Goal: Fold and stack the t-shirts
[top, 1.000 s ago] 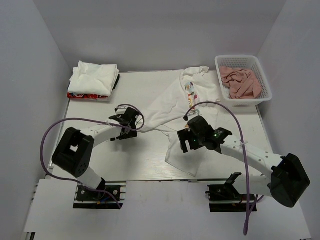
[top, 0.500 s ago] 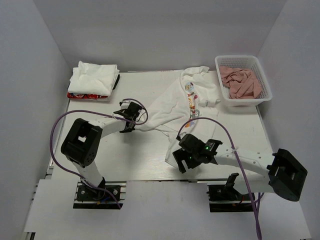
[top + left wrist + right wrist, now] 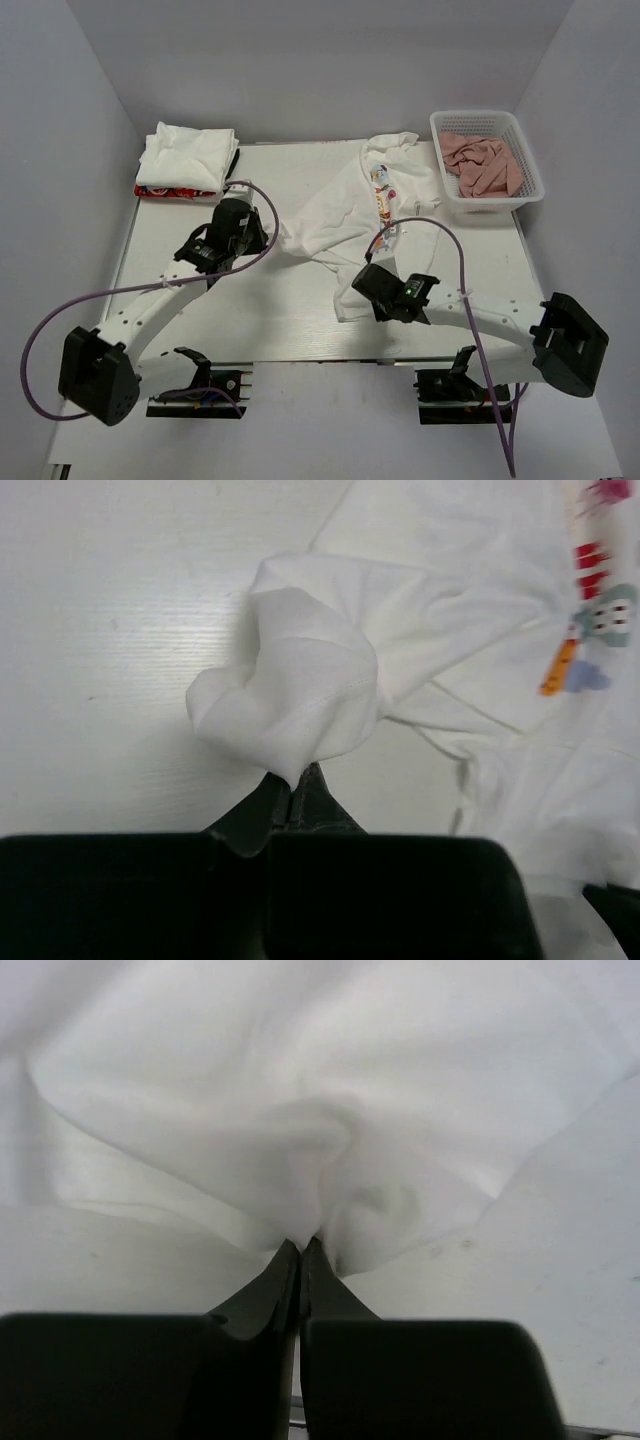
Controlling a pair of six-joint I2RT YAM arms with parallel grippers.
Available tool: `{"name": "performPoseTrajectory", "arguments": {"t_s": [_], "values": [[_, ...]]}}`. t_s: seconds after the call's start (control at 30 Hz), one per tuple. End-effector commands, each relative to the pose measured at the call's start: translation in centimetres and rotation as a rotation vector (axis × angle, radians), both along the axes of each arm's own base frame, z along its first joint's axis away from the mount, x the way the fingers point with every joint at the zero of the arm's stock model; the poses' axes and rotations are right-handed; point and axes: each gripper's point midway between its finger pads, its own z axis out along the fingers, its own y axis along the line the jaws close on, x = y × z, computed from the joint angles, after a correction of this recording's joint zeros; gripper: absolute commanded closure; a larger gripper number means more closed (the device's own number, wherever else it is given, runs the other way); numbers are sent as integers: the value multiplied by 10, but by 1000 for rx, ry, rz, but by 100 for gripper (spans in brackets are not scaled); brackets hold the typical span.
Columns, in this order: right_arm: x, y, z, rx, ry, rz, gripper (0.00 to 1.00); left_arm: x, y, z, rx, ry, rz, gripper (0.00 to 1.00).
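The t-shirt goes up high next, then outward and down to the bare tabletop [image 3: 268, 162] beside the folded stack, where my left gripper releases it, since it lies crumpled.
A white t-shirt [image 3: 350, 205] with a colourful print [image 3: 381, 197] lies crumpled across the middle and back right of the table. My left gripper [image 3: 262, 235] is shut on a bunched sleeve or edge of the t-shirt [image 3: 300, 695] at its left side. At the near hem, my right gripper [image 3: 368, 285] is shut on a pinched fold of the white cloth [image 3: 310, 1160]. A folded white t-shirt [image 3: 188, 155] rests on a stack at the back left corner.
Under the folded shirt lies a garment with a red and dark edge [image 3: 175, 191]. A white plastic basket [image 3: 530, 185] at the back right holds salmon-pink cloths [image 3: 483, 163]. Purple cables loop over both arms. Grey walls enclose the table.
Both grippers have shut on the t-shirt. The left arm swung so its base link now lies at the near left. The right gripper moved toward the near hem and pinched it.
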Motion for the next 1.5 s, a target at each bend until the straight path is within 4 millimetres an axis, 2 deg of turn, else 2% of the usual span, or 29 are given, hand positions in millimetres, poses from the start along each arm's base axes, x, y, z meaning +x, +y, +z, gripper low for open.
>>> {"name": "performPoseTrajectory", "arguments": {"t_s": [0.0,0.03,0.07,0.1,0.13,0.2,0.23,0.27,0.3,0.4,0.43,0.47,0.5,0.53,0.57,0.6,0.63,0.67,0.7,0.73,0.87,0.93,0.97,1.1,1.23,1.27,1.33,1.4,1.47], "values": [[51,8,80,78,-283,-138,100,-2,-21,49,-113,-100,-98,100],[59,13,106,136,-337,-155,100,-1,-21,72,-138,-153,-100,100],[69,9,123,146,-409,-189,100,-2,-24,85,-166,-175,-106,100],[77,13,153,196,-484,-175,100,-1,-24,92,-169,-182,-107,100],[86,9,183,240,-564,-212,100,1,-24,122,-204,-235,-91,100],[93,-2,230,281,-685,-238,100,3,-22,145,-225,-260,-65,100],[96,-10,274,351,-762,-284,100,6,-21,172,-251,-309,-50,100],[98,-14,293,363,-808,-287,100,6,-13,189,-258,-342,-8,100],[97,-28,322,393,-885,-311,100,6,-8,217,-288,-380,31,100],[88,-51,407,540,-1029,-341,100,2,18,259,-293,-438,161,100],[86,-59,420,488,-1069,-308,100,-5,27,296,-323,-504,182,100],[79,-72,455,556,-1119,-334,100,-9,36,311,-337,-529,225,100],[76,-73,469,575,-1144,-311,100,-13,42,327,-350,-560,242,100],[74,-75,479,528,-1171,-256,100,-26,55,358,-385,-610,284,100],[64,-87,513,590,-1211,-249,100,-33,62,373,-399,-637,298,100],[64,-84,516,550,-1205,-204,100,-49,73,406,-456,-700,317,100],[60,-81,520,544,-1197,-150,100,-57,80,412,-461,-700,340,100],[45,-89,555,635,-1239,-108,100,-67,85,427,-489,-735,340,100],[42,-87,558,631,-1240,-58,100,-86,92,447,-532,-784,325,100],[25,-75,577,711,-1260,84,100,-97,89,458,-566,-810,277,100],[-12,-74,615,827,-1307,278,100,-144,101,490,-681,-908,205,100],[-26,-85,638,882,-1354,306,100,-165,110,509,-731,-961,191,100],[-38,-96,651,918,-1393,323,100,-187,122,525,-766,-1011,186,100],[-56,-114,669,969,-1471,341,100,-223,137,550,-814,-1089,157,100],[-55,-118,674,966,-1496,325,100,-228,139,553,-821,-1099,156,100],[-48,-112,672,949,-1485,314,100,-222,136,553,-815,-1090,157,100],[-38,-117,672,904,-1501,252,100,-213,129,547,-802,-1070,149,100],[-24,-120,676,874,-1520,170,100,-188,121,537,-775,-1017,181,100],[6,-119,658,726,-1507,40,100,-171,118,531,-751,-989,219,100]]}}
